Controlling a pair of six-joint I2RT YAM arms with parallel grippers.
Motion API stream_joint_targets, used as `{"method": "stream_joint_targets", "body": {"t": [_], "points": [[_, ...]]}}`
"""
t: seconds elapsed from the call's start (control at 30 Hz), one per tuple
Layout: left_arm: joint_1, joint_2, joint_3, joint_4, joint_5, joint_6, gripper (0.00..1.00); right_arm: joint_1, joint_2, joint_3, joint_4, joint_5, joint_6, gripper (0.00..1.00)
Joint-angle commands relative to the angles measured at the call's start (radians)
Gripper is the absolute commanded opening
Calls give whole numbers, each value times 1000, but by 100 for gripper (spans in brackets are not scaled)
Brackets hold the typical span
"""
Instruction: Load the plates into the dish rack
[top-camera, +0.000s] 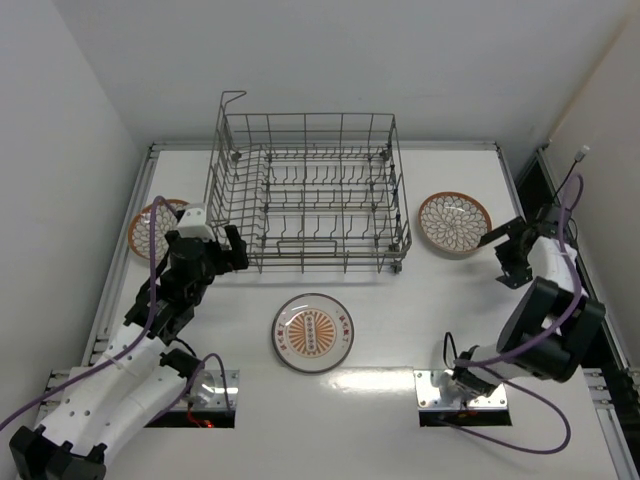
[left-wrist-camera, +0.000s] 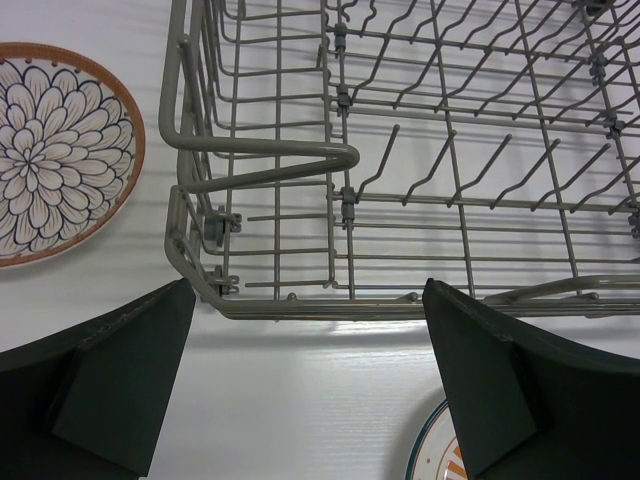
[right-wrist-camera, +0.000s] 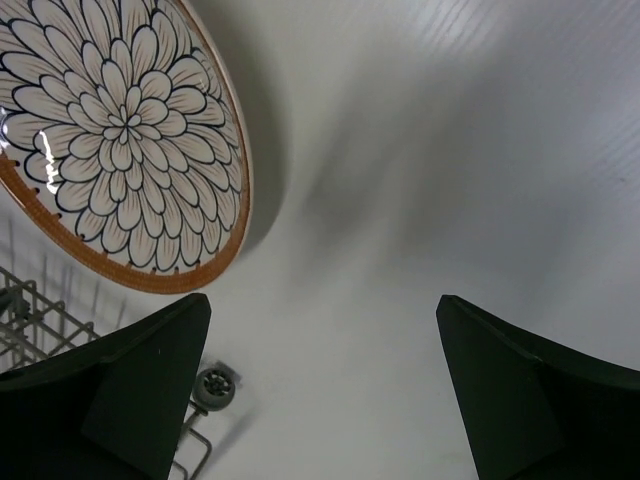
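The plate's rim is still outside my open fingers, so my right gripper will next move down and toward the lattice plate until they are on both sides of its closest edge (top-camera: 482, 243) (right-wrist-camera: 243, 198).
The grey wire dish rack (top-camera: 310, 200) stands at the back centre with no plate in it. A lattice plate (top-camera: 148, 228) lies left of it, a second lattice plate (top-camera: 454, 223) right of it, and the sunburst plate (top-camera: 312, 332) in front. My left gripper (top-camera: 215, 255) is open and empty at the rack's near left corner (left-wrist-camera: 300, 311). Its view shows the left plate (left-wrist-camera: 60, 150) and the sunburst plate's edge (left-wrist-camera: 435, 455). My right gripper (top-camera: 503, 258) is open and empty just right of the right plate (right-wrist-camera: 120, 140), not touching it.
White walls close in the table on the left, back and right. A raised rail (top-camera: 320, 145) runs along the table's far edge. A rack wheel (right-wrist-camera: 215, 385) shows by my right gripper's left finger. The arm bases (top-camera: 200, 390) sit at the near edge.
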Motion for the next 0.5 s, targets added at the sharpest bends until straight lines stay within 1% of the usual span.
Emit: {"method": "stream_joint_targets", "body": {"t": [0.0, 0.07, 0.2, 0.33, 0.4, 0.47], "points": [[-10, -10, 37, 19, -11, 6, 99, -31, 72, 2, 119, -165, 47, 95], [-10, -10, 37, 10, -11, 6, 99, -40, 99, 2, 128, -177, 70, 95], [-10, -1, 46, 1, -34, 6, 99, -61, 187, 21, 182, -177, 61, 95], [-10, -1, 46, 1, -43, 6, 99, -81, 276, 21, 258, -220, 52, 95], [-10, -1, 46, 1, -43, 6, 99, -81, 322, 21, 295, -240, 52, 94], [-10, -1, 46, 1, -43, 6, 99, -81, 350, 40, 306, -257, 41, 94]]}}
